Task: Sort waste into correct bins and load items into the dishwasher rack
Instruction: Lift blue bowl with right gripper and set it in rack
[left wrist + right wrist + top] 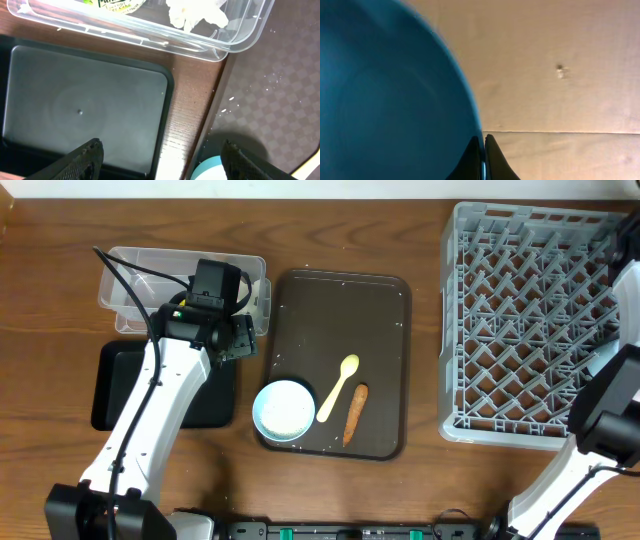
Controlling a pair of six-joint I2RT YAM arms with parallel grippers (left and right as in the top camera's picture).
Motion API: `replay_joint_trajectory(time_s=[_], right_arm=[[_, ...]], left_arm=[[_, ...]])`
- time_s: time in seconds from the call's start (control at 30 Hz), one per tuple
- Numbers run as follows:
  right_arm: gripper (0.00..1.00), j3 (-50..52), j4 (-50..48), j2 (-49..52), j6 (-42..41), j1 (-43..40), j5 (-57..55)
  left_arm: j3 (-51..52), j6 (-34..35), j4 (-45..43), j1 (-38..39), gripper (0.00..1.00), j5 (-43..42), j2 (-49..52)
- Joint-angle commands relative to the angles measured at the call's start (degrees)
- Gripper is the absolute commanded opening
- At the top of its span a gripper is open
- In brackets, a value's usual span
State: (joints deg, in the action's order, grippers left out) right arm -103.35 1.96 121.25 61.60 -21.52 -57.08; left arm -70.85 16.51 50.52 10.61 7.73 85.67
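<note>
I will next move my right gripper to the left in the overhead view, over the wires of the rack, and release the bowl's rim, because my right gripper is still at the edge of the rack.
My left gripper [236, 340] [162, 162] is open and empty, above the gap between the black tray [115, 385] [85, 105] and the brown serving tray. The clear tub [140, 275] [235, 40] holds a yellow-green wrapper [117, 4] and white tissue [195, 15]. The light blue bowl [283, 410] [212, 167], pale yellow spoon [339, 387] and orange-brown stick [354, 413] lie on the serving tray. Rice grains [230, 97] are scattered there. My right gripper [483, 150] is shut on the rim of the dark blue bowl [395, 90]. The cups are out of view.
The dark brown serving tray [380, 310] lies mid-table. The grey dishwasher rack [520, 320] stands at the right, with my right arm [605, 415] over its right edge. Behind the dark blue bowl, the right wrist view shows only a tan surface.
</note>
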Motion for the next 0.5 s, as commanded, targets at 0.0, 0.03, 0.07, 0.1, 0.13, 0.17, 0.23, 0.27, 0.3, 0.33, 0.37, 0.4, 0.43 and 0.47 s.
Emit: replay_joint_trajectory(time_s=[0.0,0.03,0.07,0.1,0.13,0.17,0.23,0.27,0.3,0.33,0.37,0.4,0.43,0.47], right_arm=[[0.01,-0.31,2.91,1.40,-5.31,-0.15,0.57],[0.01,-0.13,3.76,1.40,-6.99,-0.11,0.76],[0.01,-0.07,4.13,1.40,-8.37,-0.04,0.76],[0.01,-0.04,4.79,1.40,-9.90,0.07,0.74],[0.01,-0.04,5.60,1.40,-11.32,0.24,0.76],[0.01,-0.04,6.14,1.40,-12.15,0.48,0.76],[0.01,-0.04,6.93,1.40,-13.46,1.01,0.74],[0.01,-0.04,7.37,1.40,-14.43,1.40,0.79],[0.02,-0.04,7.67,1.40,-15.15,1.77,1.01],[0.02,-0.04,7.78,1.40,-15.61,2.05,1.20],[0.05,-0.04,7.76,1.40,-16.33,2.40,1.25],[0.09,-0.04,7.74,1.40,-16.74,2.78,1.62],[0.14,-0.04,7.74,1.40,-17.09,3.08,2.10],[0.18,-0.04,7.74,1.40,-17.59,3.43,2.75]], left_arm=[[-0.63,0.31,-0.04,-0.09,0.77,0.90,-0.26],[-0.63,0.33,-0.07,-0.09,0.77,0.90,-0.26],[-0.63,0.31,-0.07,-0.09,0.77,0.90,-0.26],[-0.63,0.33,-0.13,-0.09,0.77,0.90,-0.26],[-0.63,0.31,-0.22,-0.09,0.77,0.90,-0.26],[-0.63,0.31,-0.26,-0.09,0.77,0.90,-0.26],[-0.63,0.33,-0.26,-0.09,0.77,0.90,-0.26],[-0.63,0.33,-0.26,-0.09,0.77,0.87,-0.26],[-0.63,0.33,-0.26,-0.09,0.77,0.87,-0.26],[-0.63,0.33,-0.26,-0.09,0.77,0.87,-0.26],[-0.63,0.33,-0.24,-0.09,0.77,0.87,-0.26],[-0.63,0.33,-0.24,-0.09,0.77,0.87,-0.26],[-0.63,0.33,-0.24,-0.09,0.77,0.87,-0.26],[-0.63,0.33,-0.24,-0.09,0.77,0.87,-0.26]])
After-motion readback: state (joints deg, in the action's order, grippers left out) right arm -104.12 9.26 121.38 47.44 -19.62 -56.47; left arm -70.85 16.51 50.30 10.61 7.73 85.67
